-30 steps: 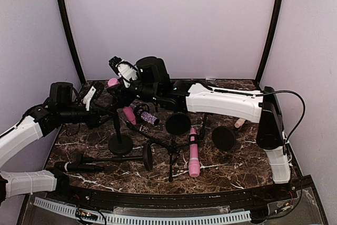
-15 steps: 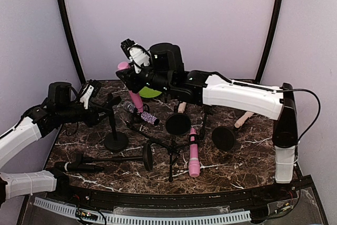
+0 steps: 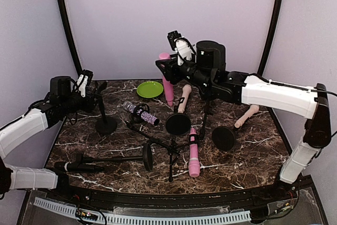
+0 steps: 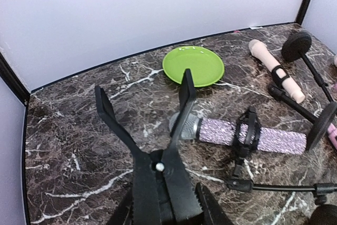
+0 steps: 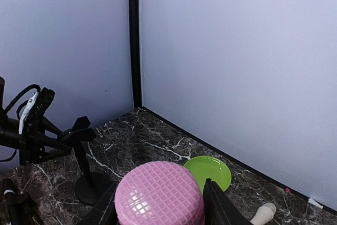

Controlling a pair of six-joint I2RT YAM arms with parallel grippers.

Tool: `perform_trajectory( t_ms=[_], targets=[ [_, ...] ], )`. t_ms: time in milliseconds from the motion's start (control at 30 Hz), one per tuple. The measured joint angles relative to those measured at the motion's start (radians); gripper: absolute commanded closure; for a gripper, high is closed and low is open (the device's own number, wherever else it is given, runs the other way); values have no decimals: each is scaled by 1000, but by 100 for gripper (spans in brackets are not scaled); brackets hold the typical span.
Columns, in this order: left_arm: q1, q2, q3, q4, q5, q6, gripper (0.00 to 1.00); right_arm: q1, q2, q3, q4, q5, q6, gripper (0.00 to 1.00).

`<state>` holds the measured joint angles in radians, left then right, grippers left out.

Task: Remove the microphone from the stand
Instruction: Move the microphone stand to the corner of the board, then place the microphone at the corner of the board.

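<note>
The stand's forked clip (image 4: 184,90) is already empty, so my left gripper will carry the stand outward to the bare marble near the table's back corner (image 4: 102,148) and release it.
A pink microphone (image 3: 168,90) with a waffle-patterned head (image 5: 159,193) hangs upright above the back of the table, just right of the green plate. My right gripper (image 3: 169,70) is shut on its body; its fingers (image 5: 218,206) flank the head in the right wrist view. The black stand (image 3: 101,110) rests on its round base (image 3: 106,126) at the left, its forked clip (image 4: 184,90) empty. My left gripper (image 3: 92,99) is shut on the stand just below the clip, whose prongs stick up in the left wrist view above my gripper (image 4: 160,204).
A green plate (image 3: 149,88) lies at the back. A glittery purple microphone (image 4: 253,133) sits in a mount on a toppled stand. Another pink microphone (image 3: 194,154), two beige ones (image 3: 184,97) (image 3: 246,115), a black one (image 3: 79,166) and round black discs (image 3: 178,124) litter the marble.
My right gripper has lifted the pink microphone out of the stand's clip and carried it up and to the right. My left gripper has drawn the stand back to the left.
</note>
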<state>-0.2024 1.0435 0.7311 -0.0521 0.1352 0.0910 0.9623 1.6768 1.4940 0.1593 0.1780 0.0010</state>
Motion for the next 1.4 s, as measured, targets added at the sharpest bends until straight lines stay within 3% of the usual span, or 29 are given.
perform_trajectory(
  t_ms=[300,600,800,933,1067,1400],
  targets=[
    [162,247,95,192,-2,6,100,-83,-145,-236,50,-27,47,68],
    [212,431,218,290,11,45,99,-137,-203,-291,71,-62,87,69],
    [241,450,221,316,37,35,67,-143,-217,-319,60,-60,95,68],
    [246,444,218,320,48,18,36,-149,-221,-324,53,-52,103,67],
    [251,407,204,309,72,9,27,-152,-240,-332,47,-47,109,66],
    [251,311,201,205,136,-16,22,-153,-288,-344,1,-31,103,66]
  ],
)
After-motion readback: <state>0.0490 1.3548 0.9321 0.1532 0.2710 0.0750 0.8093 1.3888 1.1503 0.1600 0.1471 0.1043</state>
